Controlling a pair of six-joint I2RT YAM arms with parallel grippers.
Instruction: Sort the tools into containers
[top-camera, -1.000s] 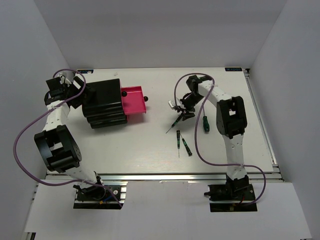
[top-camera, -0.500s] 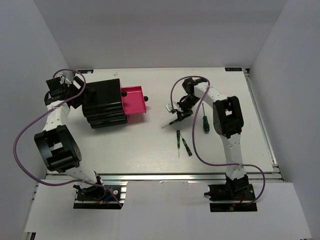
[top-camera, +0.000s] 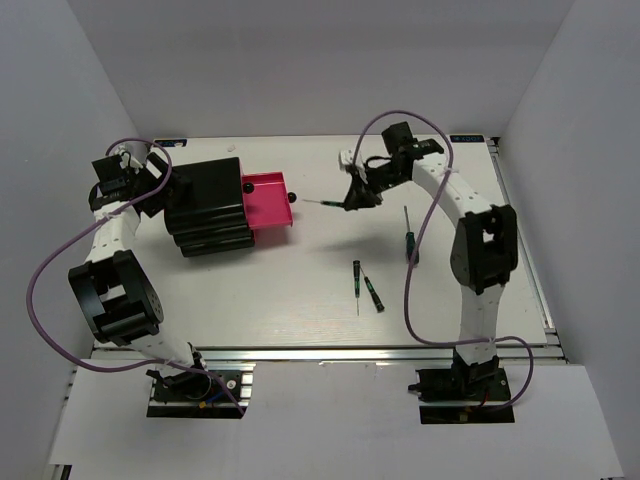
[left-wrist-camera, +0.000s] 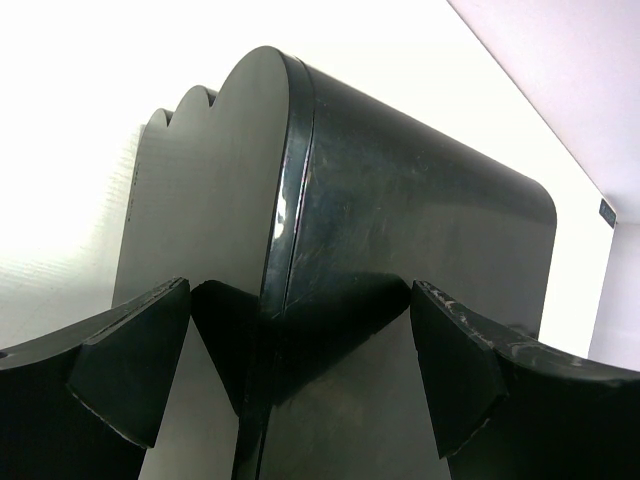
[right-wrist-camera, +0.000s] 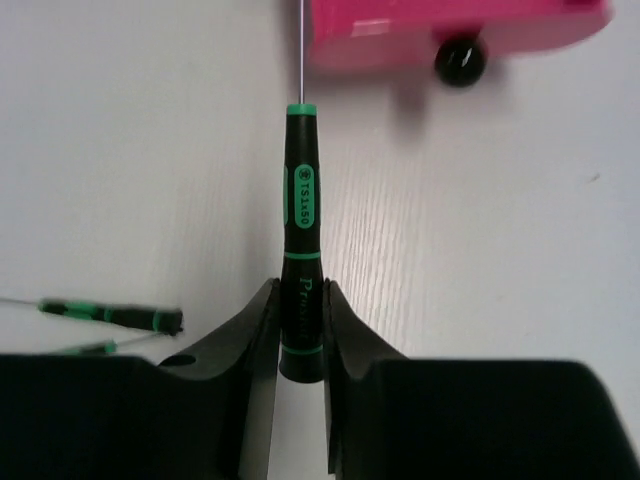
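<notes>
The pink drawer stands open and empty, so next the robot's right gripper will move toward it, turn the screwdriver's shaft outward, lower over the bottom of the drawer and release the screwdriver.
My right gripper (top-camera: 355, 196) is shut on a slim black-and-green screwdriver (right-wrist-camera: 301, 200). It holds the tool above the table, with the thin shaft (top-camera: 315, 202) pointing left at the open magenta-pink drawer (top-camera: 266, 205). The drawer (right-wrist-camera: 450, 20) and its black knob (right-wrist-camera: 459, 60) also show at the top of the right wrist view. The drawer sticks out of the black cabinet (top-camera: 205, 205). Two more slim screwdrivers (top-camera: 357, 279) (top-camera: 373, 291) lie on the table, and the bigger green-handled screwdriver (top-camera: 408, 240) lies to their right. My left gripper (left-wrist-camera: 290, 370) is open against the cabinet's back (left-wrist-camera: 400, 230). No wrench shows.
White walls enclose the table on the left, far and right sides. A purple cable loops off each arm. The aluminium rail (top-camera: 330, 352) runs along the near edge. Bare tabletop lies between the drawer and the loose screwdrivers.
My right gripper has lifted the slim screwdriver off the table and carried it away from the others, up and toward the drawer. The shaft now points left. The left arm has not moved.
</notes>
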